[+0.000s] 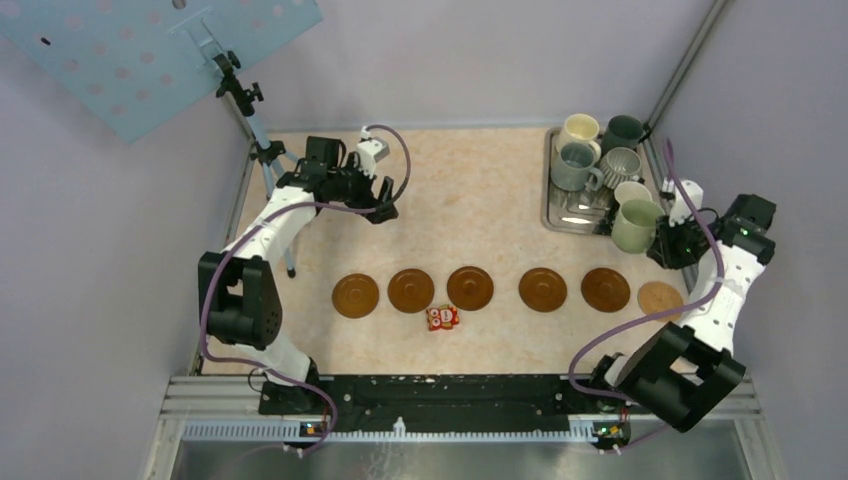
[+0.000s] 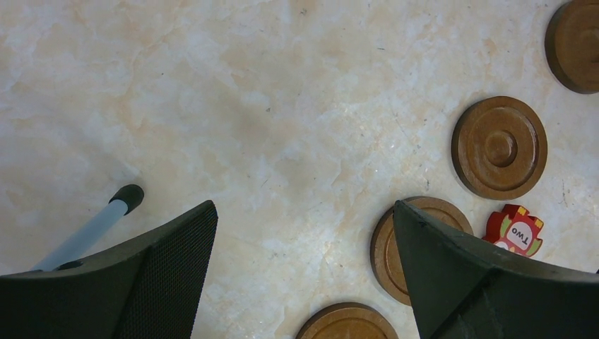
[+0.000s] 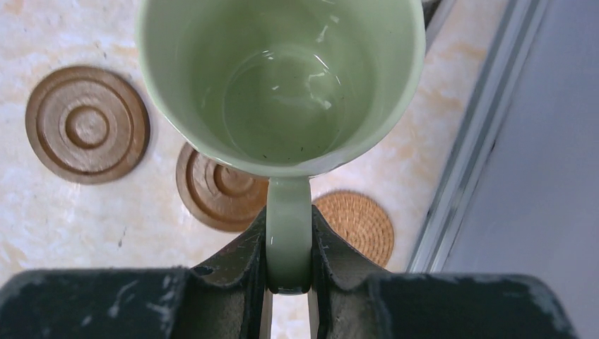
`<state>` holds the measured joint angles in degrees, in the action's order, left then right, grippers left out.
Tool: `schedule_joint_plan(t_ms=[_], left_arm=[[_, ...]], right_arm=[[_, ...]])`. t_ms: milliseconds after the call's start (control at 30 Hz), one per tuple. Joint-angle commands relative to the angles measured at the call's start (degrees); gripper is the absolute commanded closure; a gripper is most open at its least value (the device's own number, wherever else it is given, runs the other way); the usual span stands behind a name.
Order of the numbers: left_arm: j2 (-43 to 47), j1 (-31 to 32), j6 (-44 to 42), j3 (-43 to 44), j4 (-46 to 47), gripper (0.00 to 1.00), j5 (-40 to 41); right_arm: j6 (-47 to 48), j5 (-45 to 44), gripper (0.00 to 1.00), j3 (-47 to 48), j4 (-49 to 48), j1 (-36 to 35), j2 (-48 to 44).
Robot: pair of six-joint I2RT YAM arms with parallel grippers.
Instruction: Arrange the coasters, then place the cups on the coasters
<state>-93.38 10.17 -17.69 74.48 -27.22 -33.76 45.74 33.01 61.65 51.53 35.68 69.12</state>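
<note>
My right gripper brings the pale green cup [image 3: 282,78] back and down onto the woven coaster [image 3: 359,226] next and releases it, since that coaster still lies empty.
Several round brown coasters lie in a row across the table, from the leftmost [image 1: 355,296] to a lighter woven one [image 1: 660,297] at the right end. My right gripper [image 3: 289,220] is shut on the handle of a pale green cup [image 3: 282,78], held upright in the air over the row's right end, at the tray's near right corner [image 1: 636,224]. Below it lie two wooden coasters [image 3: 87,125] [image 3: 215,187] and the woven coaster [image 3: 360,222]. Several other cups [image 1: 578,130] stand on the metal tray [image 1: 549,190]. My left gripper [image 2: 304,208] hangs open and empty over bare table behind the row's left end.
A small red-and-white packet [image 1: 442,318] lies just in front of the row, between the second and third coasters. A tripod [image 1: 262,150] stands at the far left by the left arm, its leg [image 2: 106,219] near my left fingers. A metal frame rail [image 3: 480,120] runs along the right edge.
</note>
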Motion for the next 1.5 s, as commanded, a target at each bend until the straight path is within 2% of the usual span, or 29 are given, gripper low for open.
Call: schedule_joint_plan(t_ms=[0, 300, 467, 900, 1467], left_arm=[[-0.02, 0.10, -0.06, 2.86, 0.55, 0.01, -2.99], [-0.83, 1.41, -0.82, 4.13, -0.35, 0.01, -2.85], [-1.13, 1.77, -1.96, 5.01, -1.57, 0.01, -2.33], [-3.26, 3.08, -3.96, 9.02, -4.61, 0.01, -0.79], [-4.18, 4.17, -5.16, 11.06, -5.30, 0.01, 0.83]], right_arm=[[13.06, 6.80, 1.00, -1.62, 5.47, 8.74, -1.72], [28.34, 8.64, 1.00, -6.16, 7.26, 25.54, 0.63], [33.52, 10.17, 1.00, -7.05, 8.27, 32.00, 2.89], [32.01, 11.62, 1.00, -15.60, -2.27, 32.94, 1.98], [33.27, 12.18, 1.00, -14.77, -6.28, 32.96, 6.11]])
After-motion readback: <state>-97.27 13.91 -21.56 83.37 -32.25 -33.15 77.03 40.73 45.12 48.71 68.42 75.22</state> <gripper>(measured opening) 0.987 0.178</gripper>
